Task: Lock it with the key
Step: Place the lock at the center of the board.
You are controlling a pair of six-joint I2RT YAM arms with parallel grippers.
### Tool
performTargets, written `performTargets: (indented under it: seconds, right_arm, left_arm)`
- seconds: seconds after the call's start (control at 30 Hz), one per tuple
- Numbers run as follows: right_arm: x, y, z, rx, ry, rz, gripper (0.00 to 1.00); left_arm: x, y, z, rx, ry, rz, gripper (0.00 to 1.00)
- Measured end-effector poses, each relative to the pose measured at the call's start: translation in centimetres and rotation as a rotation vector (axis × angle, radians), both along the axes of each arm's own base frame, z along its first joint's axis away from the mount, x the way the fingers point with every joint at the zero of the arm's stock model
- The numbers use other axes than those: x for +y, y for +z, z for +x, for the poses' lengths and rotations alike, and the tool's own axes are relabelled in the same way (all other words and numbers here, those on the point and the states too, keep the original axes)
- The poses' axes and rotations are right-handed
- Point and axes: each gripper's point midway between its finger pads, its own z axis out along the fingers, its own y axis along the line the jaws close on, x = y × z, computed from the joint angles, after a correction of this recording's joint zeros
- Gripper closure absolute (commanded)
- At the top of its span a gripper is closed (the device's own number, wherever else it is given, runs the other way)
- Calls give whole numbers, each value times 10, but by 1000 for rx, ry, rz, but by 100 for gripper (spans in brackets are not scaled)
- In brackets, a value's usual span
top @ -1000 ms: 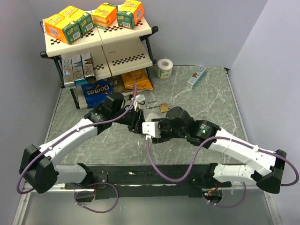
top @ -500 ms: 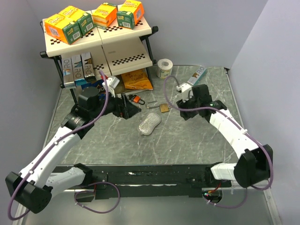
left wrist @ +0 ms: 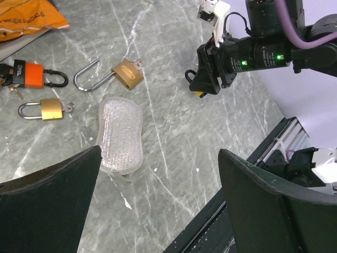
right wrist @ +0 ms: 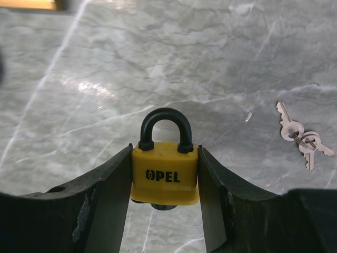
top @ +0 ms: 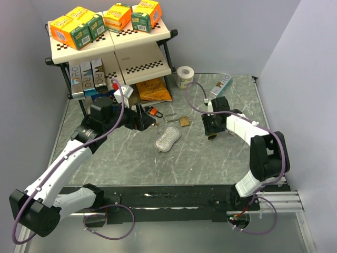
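The robot's right gripper needs to move toward the silver keys and down next, and release the yellow padlock (right wrist: 165,171) on the bare marble beside them, since the padlock's black shackle is already closed.
My right gripper (top: 212,129) is shut on a yellow padlock (right wrist: 165,171) marked OPEL. Its black shackle is closed and points away from the wrist, low over the table. Three silver keys (right wrist: 301,138) lie on the marble to the right of it. My left gripper (top: 145,120) is open and empty, and its fingers (left wrist: 47,200) hang above a silvery scrub pad (left wrist: 121,134). A brass padlock (left wrist: 126,74) with its shackle open, a small shut brass padlock (left wrist: 51,109) and an orange padlock (left wrist: 31,75) lie on the table between the grippers.
A two-tier shelf (top: 142,66) with boxes stands at the back left, with snack bags (top: 154,88) under it. A toilet paper roll (top: 185,77) and a blue-white box (top: 221,85) lie at the back. The table's right edge (top: 274,137) is near my right arm.
Both arms have left the middle of the table. The left swung back left toward the shelf. The right swung right and folded in, with its gripper now low beside the brass padlock.
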Motion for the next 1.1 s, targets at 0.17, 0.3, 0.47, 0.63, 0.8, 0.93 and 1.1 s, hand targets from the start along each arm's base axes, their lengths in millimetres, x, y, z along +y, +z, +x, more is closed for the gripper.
performTargets:
  seconds: [0.17, 0.3, 0.47, 0.63, 0.8, 0.93, 1.1]
  right_arm:
    - [-11, -11, 10, -6, -32, -39, 99]
    - [-26, -12, 22, -35, -67, -48, 94]
    - [-39, -24, 27, -19, -89, -51, 91]
    - [-45, -37, 27, 13, -98, -50, 84]
    - [-52, -37, 31, 0, -107, -54, 77]
    - [-57, -37, 32, -1, -113, -59, 77]
    - [-59, -37, 32, -2, -116, -65, 78]
  left_arm:
    - [1, -3, 1, 1, -2, 12, 4]
    - [1, -3, 1, -1, -3, 14, 4]
    - [1, -3, 1, 0, -2, 13, 4]
    - [1, -3, 0, 1, -4, 14, 4]
    - [1, -9, -2, 14, -10, 23, 4]
    - [2, -16, -4, 36, -11, 37, 4]
    - [2, -19, -3, 40, -13, 46, 4]
